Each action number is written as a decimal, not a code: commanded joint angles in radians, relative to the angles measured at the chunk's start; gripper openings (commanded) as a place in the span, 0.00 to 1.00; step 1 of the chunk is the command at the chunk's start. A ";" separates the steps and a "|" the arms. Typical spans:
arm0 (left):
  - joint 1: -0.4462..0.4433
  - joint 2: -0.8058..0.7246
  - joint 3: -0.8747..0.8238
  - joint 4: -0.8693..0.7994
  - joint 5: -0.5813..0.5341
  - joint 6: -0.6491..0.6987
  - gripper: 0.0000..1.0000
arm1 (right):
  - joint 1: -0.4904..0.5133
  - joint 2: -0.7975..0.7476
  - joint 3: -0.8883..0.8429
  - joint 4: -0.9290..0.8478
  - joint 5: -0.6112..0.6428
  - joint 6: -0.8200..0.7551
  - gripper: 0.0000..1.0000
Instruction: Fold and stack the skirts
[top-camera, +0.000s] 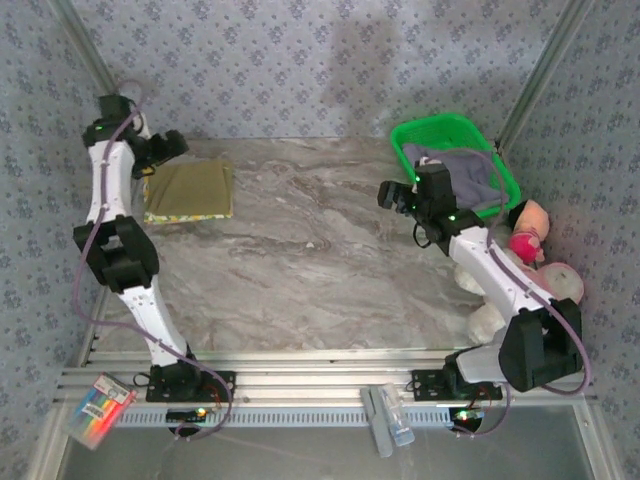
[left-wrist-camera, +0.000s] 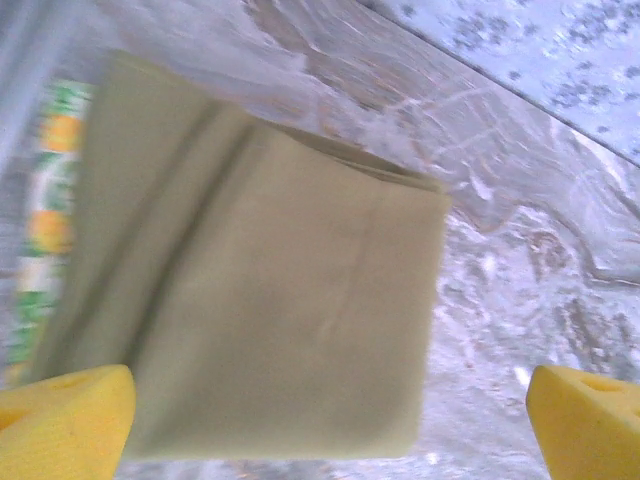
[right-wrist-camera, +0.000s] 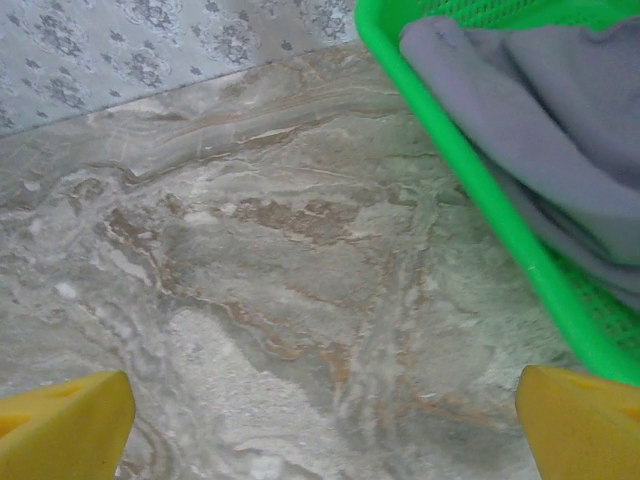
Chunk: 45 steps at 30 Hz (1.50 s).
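Note:
The grey-lavender skirt (top-camera: 465, 175) still lies crumpled inside the green basket. Next, my right gripper swings over the basket's rim and lowers onto the skirt's middle.
A folded olive-khaki skirt (top-camera: 190, 188) (left-wrist-camera: 270, 300) lies at the back left of the marble table. It rests on a yellow-green fruit-print skirt (left-wrist-camera: 42, 210), which peeks out at its edge. My left gripper (top-camera: 160, 150) (left-wrist-camera: 325, 430) hovers at the olive skirt's back left corner, open, its yellow fingertips (left-wrist-camera: 65, 420) wide apart and holding nothing. A grey-lavender skirt (top-camera: 465, 175) (right-wrist-camera: 560, 110) lies crumpled in the green basket (top-camera: 405, 140) (right-wrist-camera: 480, 200) at the back right. My right gripper (top-camera: 395, 195) (right-wrist-camera: 325, 425) is open over bare table just left of the basket.
Pink plush toys (top-camera: 530, 240) sit against the right arm at the table's right edge. A coloured packet (top-camera: 98, 408) lies on the front rail at the left. Bare marble (top-camera: 320, 260) stretches between the two arms. Patterned walls close in the back and sides.

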<state>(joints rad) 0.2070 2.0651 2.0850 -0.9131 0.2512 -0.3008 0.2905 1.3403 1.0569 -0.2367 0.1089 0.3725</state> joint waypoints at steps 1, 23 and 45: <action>0.000 0.075 -0.110 0.094 0.012 -0.159 1.00 | -0.070 -0.005 0.021 -0.030 0.007 -0.127 1.00; 0.042 0.269 0.108 0.014 0.172 0.018 1.00 | -0.436 0.778 0.812 -0.650 -0.217 -0.926 0.93; -0.060 -0.237 -0.380 0.316 0.153 -0.148 0.99 | -0.396 0.984 0.913 -0.430 0.082 -0.975 0.82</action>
<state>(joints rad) 0.1482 1.9118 1.7916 -0.7345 0.3767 -0.3733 -0.1146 2.3268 1.9911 -0.7605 0.1123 -0.6258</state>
